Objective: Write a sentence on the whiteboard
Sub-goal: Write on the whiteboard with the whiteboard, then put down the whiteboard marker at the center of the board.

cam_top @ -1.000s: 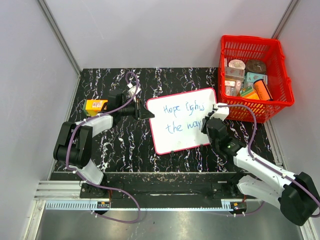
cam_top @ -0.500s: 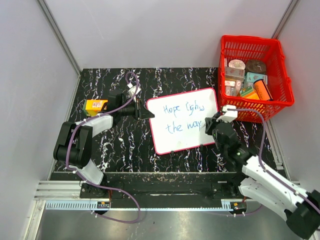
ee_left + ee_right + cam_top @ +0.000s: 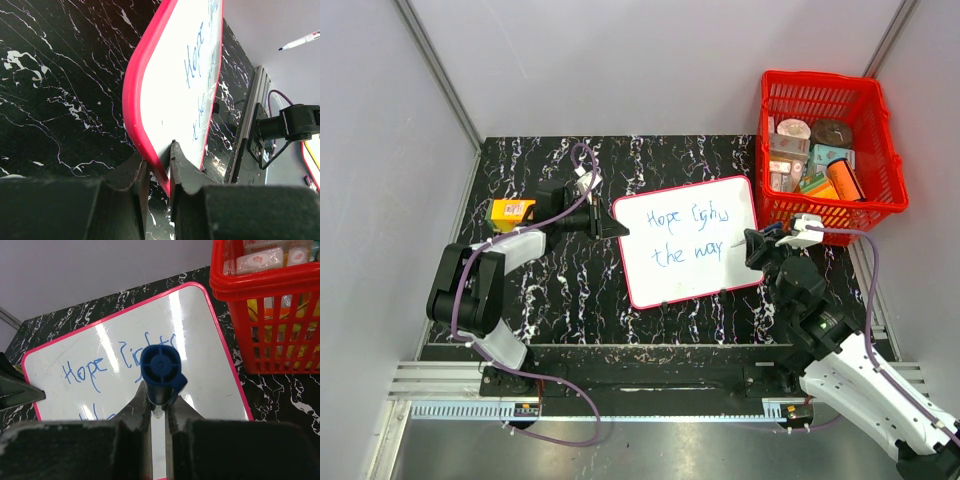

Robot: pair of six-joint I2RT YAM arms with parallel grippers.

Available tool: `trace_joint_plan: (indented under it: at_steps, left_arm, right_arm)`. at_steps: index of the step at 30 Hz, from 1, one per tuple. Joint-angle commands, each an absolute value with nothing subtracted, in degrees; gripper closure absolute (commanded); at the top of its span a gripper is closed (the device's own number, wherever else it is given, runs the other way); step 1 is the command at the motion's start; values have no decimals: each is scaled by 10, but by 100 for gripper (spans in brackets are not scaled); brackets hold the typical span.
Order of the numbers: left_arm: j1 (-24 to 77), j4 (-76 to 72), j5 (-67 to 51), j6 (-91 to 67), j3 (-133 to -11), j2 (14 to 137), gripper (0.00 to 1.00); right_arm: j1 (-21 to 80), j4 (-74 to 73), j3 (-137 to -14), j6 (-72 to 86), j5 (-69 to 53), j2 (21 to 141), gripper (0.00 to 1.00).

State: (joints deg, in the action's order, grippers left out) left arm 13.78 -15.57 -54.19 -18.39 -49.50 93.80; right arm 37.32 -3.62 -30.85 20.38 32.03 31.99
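Note:
My right gripper moves back over the board's near edge next and releases the marker, since both lines of the sentence (image 3: 686,234) are written in blue.
The whiteboard (image 3: 705,275), white with a red-pink frame, lies tilted on the black marbled table. The sentence (image 3: 686,234) is in blue marker, two lines reading roughly "Hope lights / the way". My left gripper (image 3: 604,226) is shut on the board's left edge; the left wrist view shows the jaws (image 3: 159,156) pinching the red frame (image 3: 137,100). My right gripper (image 3: 756,249) is shut on a blue marker (image 3: 160,371), seen end-on over the board (image 3: 210,370). Its tip points at the board's right side; I cannot tell whether it touches.
A red basket (image 3: 876,208) with several packets stands at the back right, close to my right gripper; it also shows in the right wrist view (image 3: 270,347). A yellow box (image 3: 512,211) lies at the left. Grey walls enclose the table.
My right arm has risen and shifted slightly to the right, lifting the marker, which is still over the board's right part. The board and left arm have not moved.

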Motion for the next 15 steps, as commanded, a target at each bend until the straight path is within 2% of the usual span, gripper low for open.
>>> trace_joint_plan:
  at_steps: [1,4,5,11,12,15]
  left_arm:
    - [157,-148,-446,-82,-478,932,94]
    - [157,-156,-446,-83,-471,919,85]
    - [157,-159,-446,-83,-470,917,78]
    - [157,-168,-446,-87,-465,900,54]
    - [157,-172,-445,-88,-461,897,46]
    - [157,-189,-432,-91,-449,877,35]
  right_arm:
    - [370,-46,-322,200,330,327,100]
    - [371,-45,-321,201,331,330,100]
    - [371,-46,-320,202,334,331,100]
    - [370,-46,-323,202,335,334,100]
    - [370,-46,-323,202,336,334,100]
    - [370,-46,-323,200,336,333,100]
